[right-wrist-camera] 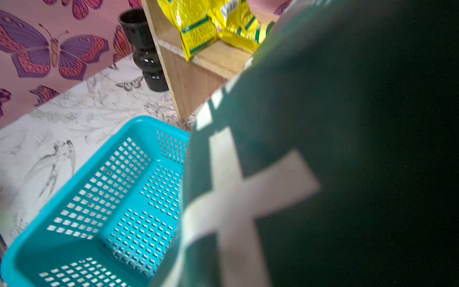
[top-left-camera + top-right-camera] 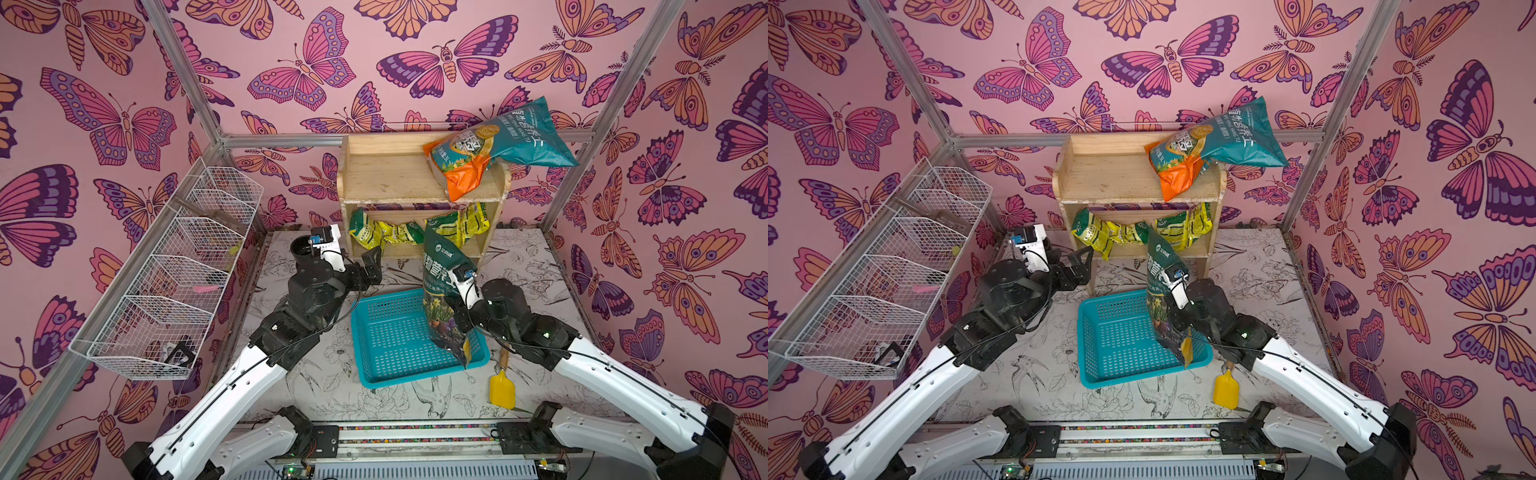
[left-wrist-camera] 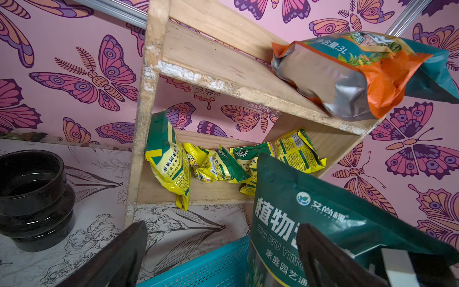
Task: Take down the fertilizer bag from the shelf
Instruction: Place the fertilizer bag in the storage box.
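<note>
My right gripper holds the bag with the bag's lower end already over the blue basket (image 2: pixel 361 357), so next I should bring the gripper down toward the basket's end by the trowel and release the bag.
The pale wooden shelf (image 2: pixel 386 174) (image 2: pixel 1113 174) (image 3: pixel 223 74) stands against the back wall. My right gripper (image 2: pixel 456 308) (image 2: pixel 1173 316) is shut on a dark green fertilizer bag (image 2: pixel 440 286) (image 2: pixel 1158 286) (image 3: pixel 310 223) (image 1: pixel 335 124). The bag hangs upright in front of the shelf, its lower end over the right side of the blue basket (image 2: pixel 361 357) (image 2: pixel 1086 345). It hides that gripper's fingertips. A teal and orange bag (image 2: pixel 494 145) (image 2: pixel 1212 145) (image 3: pixel 360 74) lies on the top tier, overhanging the right side board. My left gripper (image 2: pixel 371 266) (image 2: pixel 1079 266) (image 3: pixel 223 261) is open and holds nothing, by the shelf's lower left corner.
Several yellow-green packets (image 2: pixel 382 232) (image 3: pixel 216 166) lie on the lower tier. A black pot (image 2: pixel 303 249) (image 3: pixel 32 193) stands left of the shelf. A yellow trowel (image 2: pixel 501 388) lies right of the basket. A white wire rack (image 2: pixel 166 282) runs along the left wall.
</note>
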Available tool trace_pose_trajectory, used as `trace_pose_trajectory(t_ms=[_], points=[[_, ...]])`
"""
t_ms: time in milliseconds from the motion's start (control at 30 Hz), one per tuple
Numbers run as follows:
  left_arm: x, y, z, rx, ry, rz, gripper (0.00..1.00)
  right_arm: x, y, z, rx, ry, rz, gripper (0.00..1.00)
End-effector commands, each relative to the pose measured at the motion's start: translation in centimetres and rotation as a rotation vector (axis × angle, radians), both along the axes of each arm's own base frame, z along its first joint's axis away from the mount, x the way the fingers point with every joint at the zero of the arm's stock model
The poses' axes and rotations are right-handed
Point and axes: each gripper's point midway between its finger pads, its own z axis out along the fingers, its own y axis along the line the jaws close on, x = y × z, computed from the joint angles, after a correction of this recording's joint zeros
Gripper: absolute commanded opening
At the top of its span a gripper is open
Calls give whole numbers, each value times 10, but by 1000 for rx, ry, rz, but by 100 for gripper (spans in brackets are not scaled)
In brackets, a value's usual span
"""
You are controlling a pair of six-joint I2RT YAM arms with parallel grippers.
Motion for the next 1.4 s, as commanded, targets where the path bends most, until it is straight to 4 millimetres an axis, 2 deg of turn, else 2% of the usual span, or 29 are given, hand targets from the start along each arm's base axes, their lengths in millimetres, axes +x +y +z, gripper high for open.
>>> trace_pose_trajectory(t_ms=[0, 167, 300, 467, 667, 1033, 1167, 1200, 1233, 1267, 1367], points=[[-1, 1, 4, -24, -20, -7, 100, 15, -2, 103, 254, -278, -67, 0], [0, -4, 1, -22, -9, -23, 100, 22, -10, 89, 194, -332, -109, 0], [2, -7, -4, -20, 1, -30, 100, 32, -16, 93, 158, -409, -157, 0], [4, -11, -4, -22, 6, -42, 100, 43, 1, 97, 121, -456, -119, 0], [2, -6, -6, -23, 5, -31, 100, 46, 6, 74, 188, -398, -131, 0], [4, -11, -8, -24, 12, -41, 100, 42, -63, 31, 220, -382, -419, 0], [5, -14, -8, -31, 18, -52, 100, 45, -96, 15, 199, -316, -542, 0], [5, -15, -8, -31, 19, -54, 100, 46, -104, 11, 195, -292, -576, 3], [6, -15, -8, -28, 19, -53, 100, 48, -113, 6, 199, -263, -615, 17], [6, -15, -9, -24, 19, -55, 100, 49, -117, 3, 201, -238, -623, 24], [8, -18, -8, -16, 20, -62, 100, 48, -113, 4, 212, -202, -583, 44]])
